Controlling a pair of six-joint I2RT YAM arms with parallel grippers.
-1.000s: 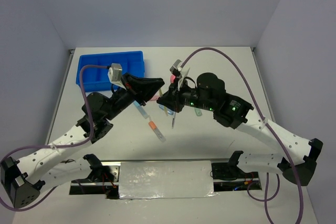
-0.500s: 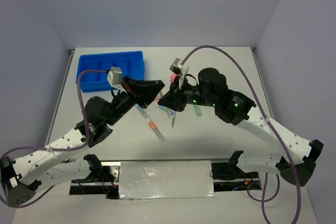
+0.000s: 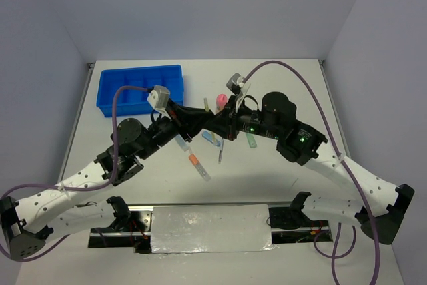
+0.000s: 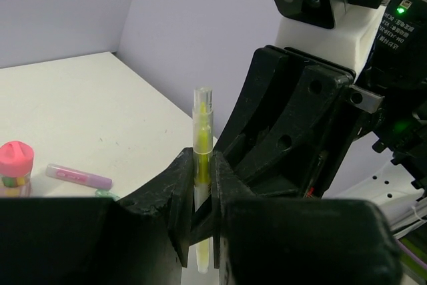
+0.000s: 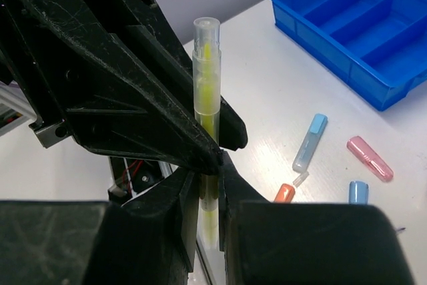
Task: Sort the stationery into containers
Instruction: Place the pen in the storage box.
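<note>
The left gripper needs to swing outward next and let go of the pen in the tray's bare section on the cylinder side, which lies outward and to the gripper's left in the top view.
A yellow pen (image 4: 202, 131) (image 5: 207, 78) stands upright in the air over the middle of the table. My left gripper (image 4: 202, 165) (image 3: 200, 117) is shut on it. My right gripper (image 5: 209, 165) (image 3: 223, 123) is shut on the same pen from the opposite side, so the two sets of fingers meet nose to nose. The blue tray (image 3: 140, 69) (image 5: 327, 55) sits at the back left with its compartments showing bare. Loose on the table lie a pink-capped cylinder (image 3: 221, 101) (image 4: 15, 165), a purple stick (image 4: 79, 177), a blue stick (image 5: 310, 141), a pink stick (image 5: 370, 158) and an orange piece (image 5: 284, 193).
Under the joined grippers lie an orange-tipped stick (image 3: 195, 163), a thin dark pen (image 3: 220, 153) and a green stick (image 3: 251, 141). Purple cables arch over both arms. The table's near edge holds the arm bases and a foil-covered strip (image 3: 210, 228).
My left gripper has swung right and down to meet the right gripper, and its fingers now sit around the yellow pen. The right gripper has shifted slightly up and right.
</note>
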